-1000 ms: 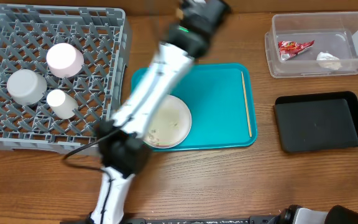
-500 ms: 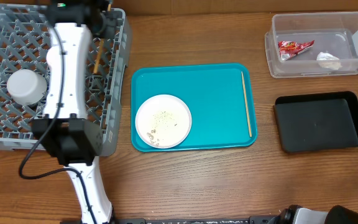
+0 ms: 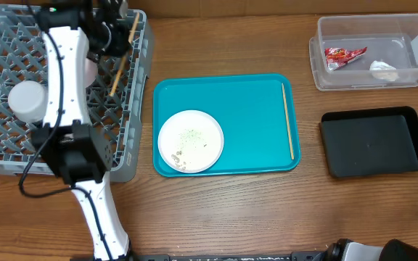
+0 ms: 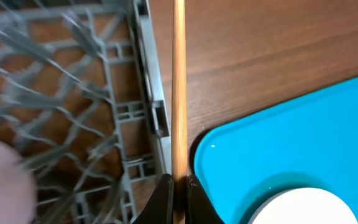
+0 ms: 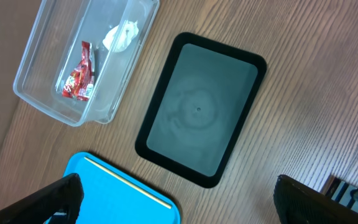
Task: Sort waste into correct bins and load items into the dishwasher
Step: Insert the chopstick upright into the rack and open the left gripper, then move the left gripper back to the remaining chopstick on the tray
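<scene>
The chopstick goes down there into the rack next in my left gripper, since a narrow lane inside the rack's side by the teal tray (image 4: 128, 98) is empty.
My left gripper (image 3: 124, 29) hangs over the back right corner of the grey dishwasher rack (image 3: 6, 156), shut on a thin wooden chopstick (image 3: 120, 61). In the left wrist view the chopstick (image 4: 179, 87) runs straight up from the closed fingertips (image 4: 179, 186), beside the rack wall (image 4: 148, 93). A white bowl (image 3: 27, 100) sits in the rack. The white plate (image 3: 190, 141), flecked with crumbs, lies on the teal tray (image 3: 252, 94). The clear tub (image 3: 372, 80) holds the red wrapper (image 3: 345, 56) and white tissue (image 3: 383, 69). My right gripper (image 5: 182, 202) is open, high above the black bin (image 5: 201, 109).
A second chopstick (image 3: 287, 119) lies along the teal tray's right side. The black bin (image 3: 374, 141) stands in front of the clear tub at the right. My left arm crosses the rack and hides part of what stands in it.
The left arm swung from above the tray to over the rack, carrying the chopstick. In the last half second the chopstick shifted right and tilted over the rack's right wall. The right arm stayed still.
</scene>
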Robot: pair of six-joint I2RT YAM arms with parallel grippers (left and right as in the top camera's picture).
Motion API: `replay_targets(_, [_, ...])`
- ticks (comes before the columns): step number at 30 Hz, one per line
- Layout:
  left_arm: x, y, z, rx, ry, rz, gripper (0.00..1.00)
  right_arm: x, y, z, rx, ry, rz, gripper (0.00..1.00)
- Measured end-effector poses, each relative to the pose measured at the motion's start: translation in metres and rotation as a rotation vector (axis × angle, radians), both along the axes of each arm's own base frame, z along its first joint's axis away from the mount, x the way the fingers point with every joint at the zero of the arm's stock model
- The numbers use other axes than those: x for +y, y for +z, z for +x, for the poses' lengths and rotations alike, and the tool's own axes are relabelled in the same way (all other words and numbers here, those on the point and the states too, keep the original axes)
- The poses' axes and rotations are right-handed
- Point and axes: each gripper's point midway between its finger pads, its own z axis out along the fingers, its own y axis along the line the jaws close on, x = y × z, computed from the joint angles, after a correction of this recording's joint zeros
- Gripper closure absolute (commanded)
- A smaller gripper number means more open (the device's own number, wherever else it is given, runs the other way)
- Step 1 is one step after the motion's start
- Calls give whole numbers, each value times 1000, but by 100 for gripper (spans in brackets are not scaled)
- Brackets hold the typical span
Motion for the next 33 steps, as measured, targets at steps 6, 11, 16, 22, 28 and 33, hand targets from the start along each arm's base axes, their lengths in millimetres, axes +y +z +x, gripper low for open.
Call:
replay_targets(6, [0, -32, 5, 72, 65, -33, 96, 0, 0, 0, 1, 0, 1, 0])
replay_targets(11, [13, -35, 7, 85, 165, 8, 96, 0, 0, 0, 1, 0, 0, 0])
replay_targets(16, [24, -37, 7, 94, 225, 52, 96, 0, 0, 0, 0, 0, 0, 0])
replay_targets(22, [27, -37, 8, 95, 248, 65, 82, 0, 0, 0, 1, 1, 0, 0])
replay_targets(28, [28, -38, 6, 105, 265, 66, 55, 0, 0, 0, 0, 0, 0, 0])
replay_targets(33, [27, -39, 2, 123, 269, 61, 66, 0, 0, 0, 0, 0, 0, 0])
